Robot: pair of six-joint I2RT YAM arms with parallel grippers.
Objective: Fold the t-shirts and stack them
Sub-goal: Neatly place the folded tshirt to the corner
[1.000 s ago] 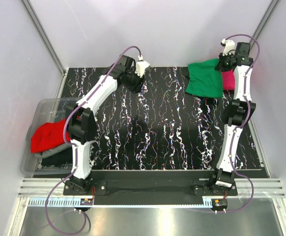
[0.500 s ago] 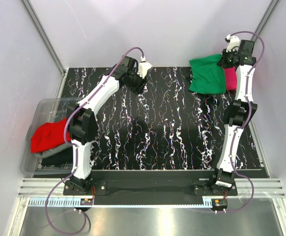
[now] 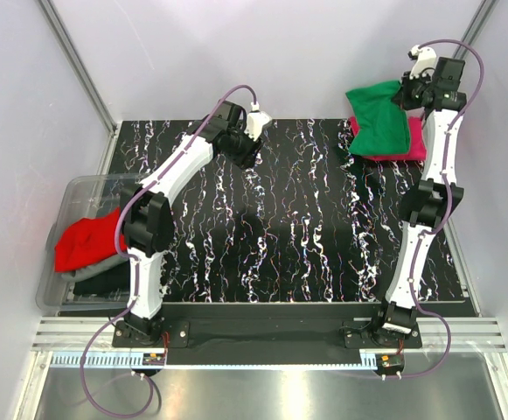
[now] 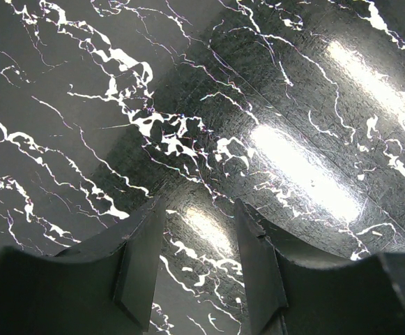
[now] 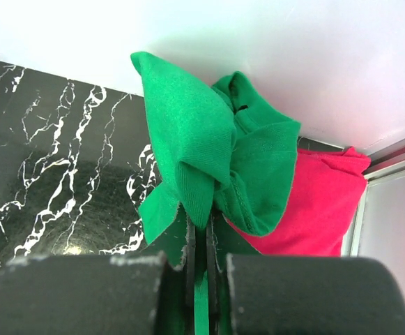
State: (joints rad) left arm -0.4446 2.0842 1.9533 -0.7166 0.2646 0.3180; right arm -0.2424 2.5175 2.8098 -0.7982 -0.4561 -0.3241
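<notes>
My right gripper lowers the folded bright green t-shirt onto the magenta-pink t-shirt [image 3: 415,140] and releases it next, since that pink t-shirt lies below my gripper.
My right gripper [image 5: 202,230] is shut on the folded bright green t-shirt [image 5: 209,157], which hangs bunched from the jaws. In the top view that green t-shirt [image 3: 379,120] is lifted over the magenta-pink t-shirt [image 3: 415,140], which lies flat at the table's far right corner and also shows as the pink t-shirt [image 5: 314,202] under the green one. My left gripper [image 4: 199,269] is open and empty, just above the bare black marble table [image 4: 188,105] at the back centre [image 3: 247,150]. A red t-shirt [image 3: 86,241] lies on dark shirts [image 3: 105,280] in the bin.
A clear plastic bin [image 3: 79,191] sits at the table's near left corner. White walls close in on the back and both sides, and the right arm [image 3: 428,201] reaches close to the right wall. A metal rail runs along the near edge.
My right gripper has moved the green t-shirt toward the back right. The left arm has barely moved.
</notes>
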